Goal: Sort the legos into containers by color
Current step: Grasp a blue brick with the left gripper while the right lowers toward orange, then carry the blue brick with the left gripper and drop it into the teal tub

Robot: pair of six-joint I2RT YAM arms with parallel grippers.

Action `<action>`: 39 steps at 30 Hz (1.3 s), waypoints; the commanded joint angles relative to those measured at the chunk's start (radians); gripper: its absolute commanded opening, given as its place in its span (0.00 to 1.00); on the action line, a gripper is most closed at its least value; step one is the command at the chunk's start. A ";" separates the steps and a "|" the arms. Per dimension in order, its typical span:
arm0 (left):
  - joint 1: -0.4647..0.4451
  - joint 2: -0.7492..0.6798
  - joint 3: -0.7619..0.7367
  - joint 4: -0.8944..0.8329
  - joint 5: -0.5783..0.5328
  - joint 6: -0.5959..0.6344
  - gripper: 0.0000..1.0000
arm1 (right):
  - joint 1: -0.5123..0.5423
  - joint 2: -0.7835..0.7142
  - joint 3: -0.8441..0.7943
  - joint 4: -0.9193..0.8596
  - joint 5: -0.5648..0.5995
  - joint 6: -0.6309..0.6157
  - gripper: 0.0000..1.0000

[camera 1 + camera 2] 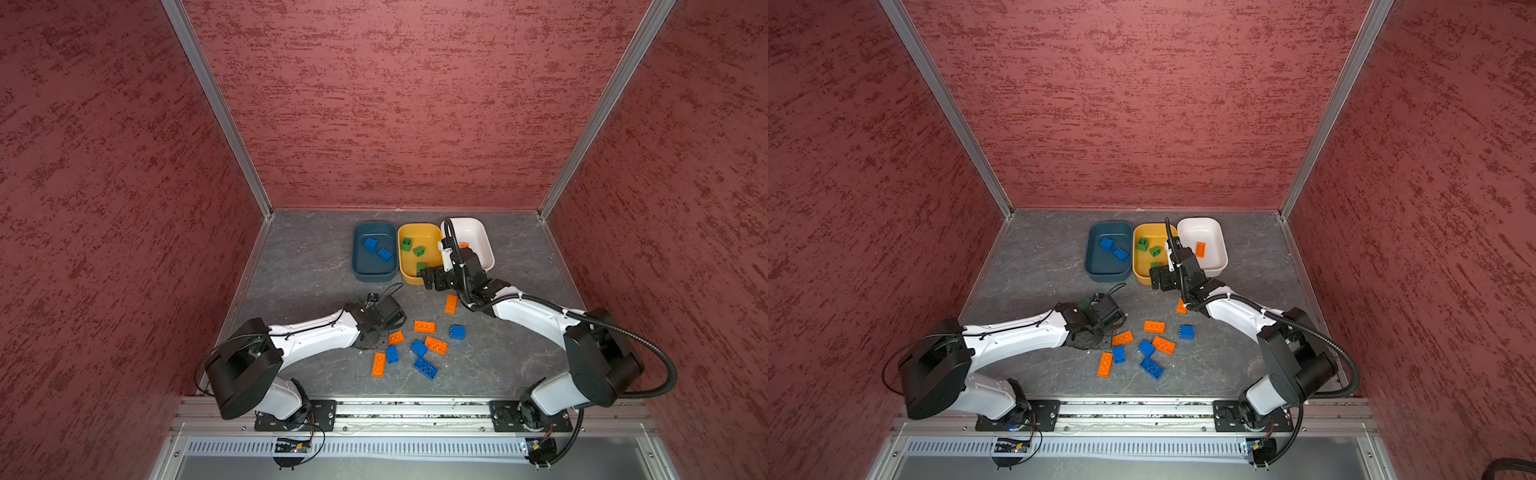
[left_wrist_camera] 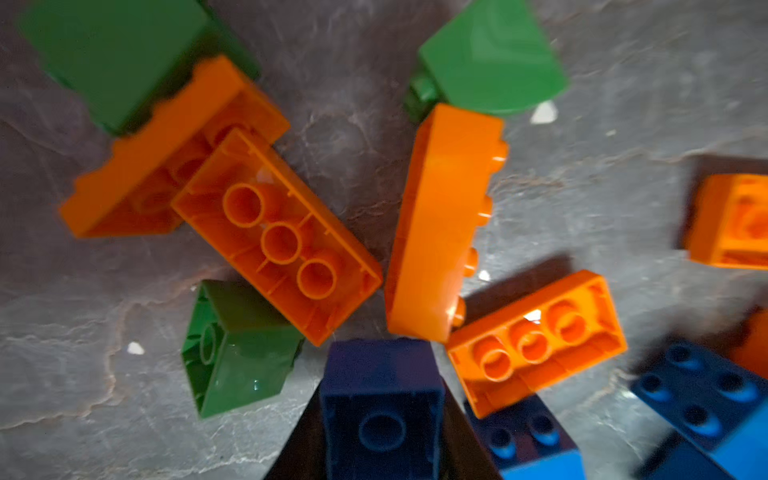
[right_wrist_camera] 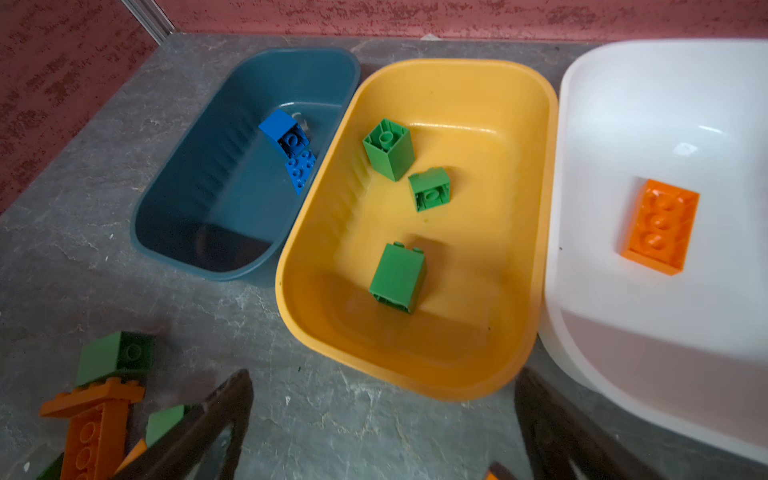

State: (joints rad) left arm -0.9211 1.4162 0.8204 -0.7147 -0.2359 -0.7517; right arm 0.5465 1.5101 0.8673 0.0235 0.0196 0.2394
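Note:
The teal container already holds blue legos, so next I should lift my left gripper outward over the near half of the teal container (image 1: 365,266) and let go of the lego there.
My left gripper (image 2: 381,399) is shut on a dark blue square lego (image 2: 382,415), low over a heap of orange legos (image 2: 276,237) and green legos (image 2: 245,349). In both top views its fingers are hidden under the wrist (image 1: 376,318). My right gripper (image 3: 384,376) stands open and empty above the near rim of the yellow container (image 3: 457,249), also in a top view (image 1: 430,279). The teal container (image 1: 365,266) holds two blue legos (image 1: 370,243). Three green legos (image 3: 390,149) lie in the yellow one. The white container (image 1: 1204,228) holds one orange lego (image 1: 1200,249).
Loose orange legos (image 1: 424,326) and blue legos (image 1: 457,332) lie scattered on the grey floor between the two arms. One orange lego (image 1: 451,303) lies just beside the right forearm. Red walls close in the back and both sides.

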 commanded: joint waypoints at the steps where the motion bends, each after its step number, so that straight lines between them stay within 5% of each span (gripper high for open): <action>1: -0.010 -0.086 0.038 -0.001 -0.142 0.016 0.27 | 0.004 -0.041 -0.026 -0.070 -0.017 0.024 0.99; 6: 0.058 -0.111 0.091 0.100 -0.153 0.116 0.28 | 0.004 -0.050 -0.044 -0.177 0.085 0.147 0.99; 13: 0.262 0.060 0.210 0.300 -0.095 0.230 0.28 | 0.004 -0.021 -0.061 -0.268 0.170 0.296 0.99; 25: 0.386 0.415 0.528 0.235 -0.116 0.284 0.32 | 0.009 0.056 -0.042 -0.391 0.130 0.362 0.98; 34: 0.391 0.513 0.632 0.206 -0.131 0.257 0.36 | 0.019 0.122 0.002 -0.418 0.174 0.371 0.76; 39: 0.394 0.515 0.626 0.212 -0.139 0.214 0.53 | 0.021 0.156 0.028 -0.413 0.188 0.359 0.66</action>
State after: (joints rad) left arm -0.5312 1.9133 1.4342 -0.5003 -0.3531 -0.5056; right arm 0.5613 1.6497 0.8612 -0.3820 0.1722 0.5907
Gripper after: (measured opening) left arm 0.511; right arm 0.662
